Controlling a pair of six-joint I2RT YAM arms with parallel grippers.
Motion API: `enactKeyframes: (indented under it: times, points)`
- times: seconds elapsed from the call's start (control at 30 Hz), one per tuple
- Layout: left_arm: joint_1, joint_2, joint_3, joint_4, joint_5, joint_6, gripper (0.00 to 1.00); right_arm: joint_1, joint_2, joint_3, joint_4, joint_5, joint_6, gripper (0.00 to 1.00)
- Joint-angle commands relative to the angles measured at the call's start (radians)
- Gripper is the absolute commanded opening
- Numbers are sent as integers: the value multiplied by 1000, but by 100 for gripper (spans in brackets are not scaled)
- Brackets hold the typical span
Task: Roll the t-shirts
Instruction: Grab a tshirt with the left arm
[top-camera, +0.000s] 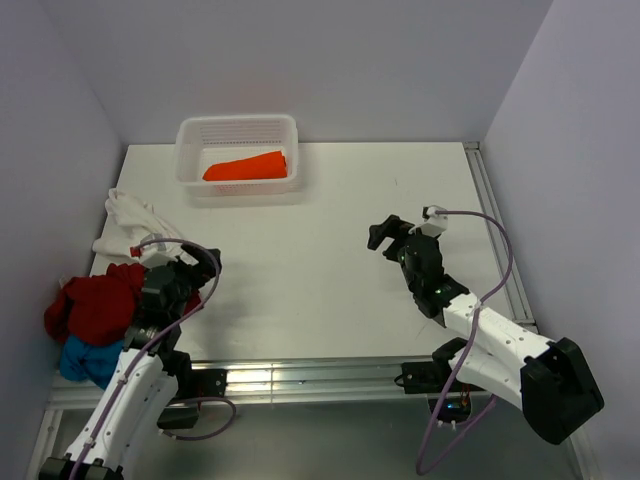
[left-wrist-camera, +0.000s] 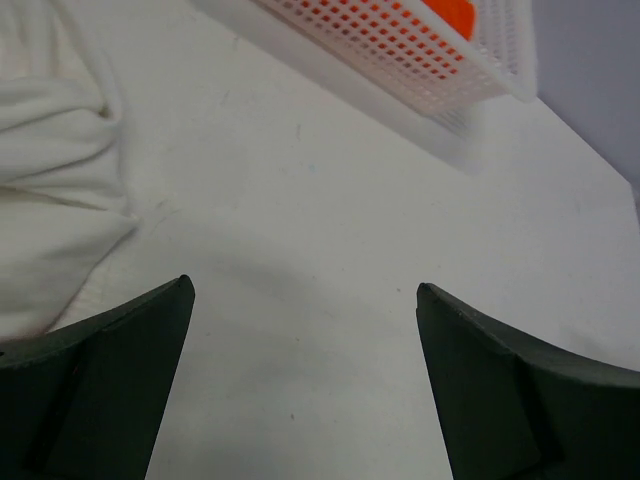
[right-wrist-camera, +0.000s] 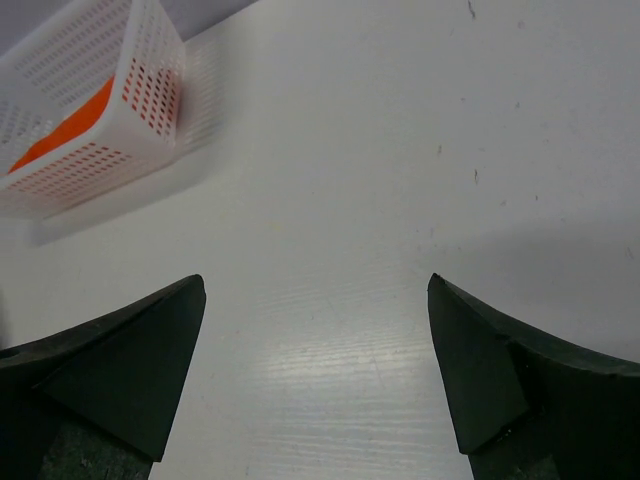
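Note:
My left gripper needs to go down and to the left in the top view, onto the white t-shirt's fold (top-camera: 142, 222) (left-wrist-camera: 66, 153), because its fingers have only bare table between them.
A rolled orange t-shirt (top-camera: 247, 167) lies in the white mesh basket (top-camera: 237, 129) at the back; it also shows through the mesh in the left wrist view (left-wrist-camera: 452, 14) and the right wrist view (right-wrist-camera: 62, 138). A crumpled white t-shirt (top-camera: 130, 222) lies at the table's left edge and fills the left of the left wrist view (left-wrist-camera: 50, 170). A red t-shirt (top-camera: 96, 303) and a blue t-shirt (top-camera: 84, 359) are heaped at the near left. My left gripper (top-camera: 205, 268) is open and empty beside the heap. My right gripper (top-camera: 392, 236) is open and empty over bare table.
The white table (top-camera: 320, 270) has a metal rail along its right edge (top-camera: 495, 225) and its near edge (top-camera: 300, 375). Purple walls close in the left, back and right. The basket's wall shows in the left wrist view (left-wrist-camera: 420, 60) and the right wrist view (right-wrist-camera: 100, 90).

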Motion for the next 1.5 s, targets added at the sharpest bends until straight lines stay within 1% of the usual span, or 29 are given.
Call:
enactKeyframes:
  times: [0.0, 0.07, 0.1, 0.17, 0.2, 0.23, 0.3, 0.33, 0.47, 0.5, 0.53, 0.6, 0.63, 0.67, 0.7, 0.73, 0.8, 0.83, 0.87, 0.9, 0.97, 1.0, 1.03, 1.1, 1.17, 1.2, 1.3, 1.4, 1.47]
  points:
    - [2, 43, 68, -58, -178, -60, 100, 4, -49, -3, 53, 17, -8, 99]
    - [5, 118, 127, -136, -308, -123, 99, 4, -52, 2, 35, 28, -7, 98]
    - [15, 149, 141, -153, -332, -145, 99, 4, -51, 2, 35, 30, -7, 98]
    - [41, 253, 174, -160, -332, -191, 99, 6, -49, 0, 36, 28, -6, 98]
    - [87, 291, 184, -155, -315, -203, 99, 4, -44, 0, 38, 28, -6, 98]
    - [116, 371, 197, -153, -298, -229, 99, 4, -40, 2, 38, 24, -6, 98]
    - [170, 448, 247, -167, -310, -266, 99, 4, -31, 6, 33, 21, -3, 98]
    - [175, 518, 282, -173, -319, -289, 99, 4, -29, 8, 27, 22, -3, 98]
    - [176, 660, 356, -225, -392, -375, 97, 4, -23, 13, 26, 21, -1, 98]
    - [207, 712, 368, -245, -414, -390, 96, 4, -24, 14, 26, 19, -1, 98]
    - [212, 738, 388, -255, -425, -425, 96, 4, -24, 13, 24, 19, -1, 98]
    - [238, 801, 407, -246, -415, -436, 94, 4, -29, 11, 26, 16, -1, 98]
    - [247, 818, 419, -236, -413, -429, 92, 4, -29, 11, 27, 16, -1, 98]
    - [253, 832, 427, -229, -413, -429, 85, 4, -29, 11, 26, 14, -1, 98]
    - [261, 853, 433, -227, -415, -429, 81, 4, -31, 11, 26, 16, -1, 98]
    - [264, 859, 447, -224, -424, -427, 65, 4, -32, 11, 24, 16, -1, 98]
    - [265, 861, 457, -224, -444, -424, 51, 3, -29, 13, 20, 17, -1, 98]
    - [265, 855, 464, -210, -459, -412, 37, 4, -29, 14, 18, 19, -3, 98]
    - [267, 849, 465, -204, -467, -404, 20, 4, -29, 14, 16, 21, 0, 97]
    - [267, 830, 470, -201, -468, -394, 0, 3, -29, 14, 15, 24, -1, 97]
    - [267, 801, 488, -180, -446, -352, 0, 3, -29, 13, 18, 22, -3, 97]
    - [267, 750, 488, -157, -415, -284, 0, 3, -28, 14, 20, 22, -3, 97]
    - [267, 713, 484, -125, -386, -253, 0, 3, -26, 16, 20, 21, -3, 97]
    - [262, 581, 470, -77, -324, -217, 0, 3, -18, 17, 23, 19, -3, 97]
    - [258, 486, 459, -46, -280, -203, 0, 3, -6, 23, 24, 13, -3, 97]
    - [255, 400, 456, -52, -280, -223, 0, 3, -2, 25, 23, 14, -3, 97]
    - [253, 294, 486, -103, -272, -242, 0, 4, 15, 36, 16, 8, 0, 97]
    - [253, 284, 549, -176, -260, -225, 0, 3, 15, 37, 12, 8, 0, 97]
    - [253, 296, 582, -172, -200, -193, 0, 3, 8, 33, 18, 7, -1, 97]
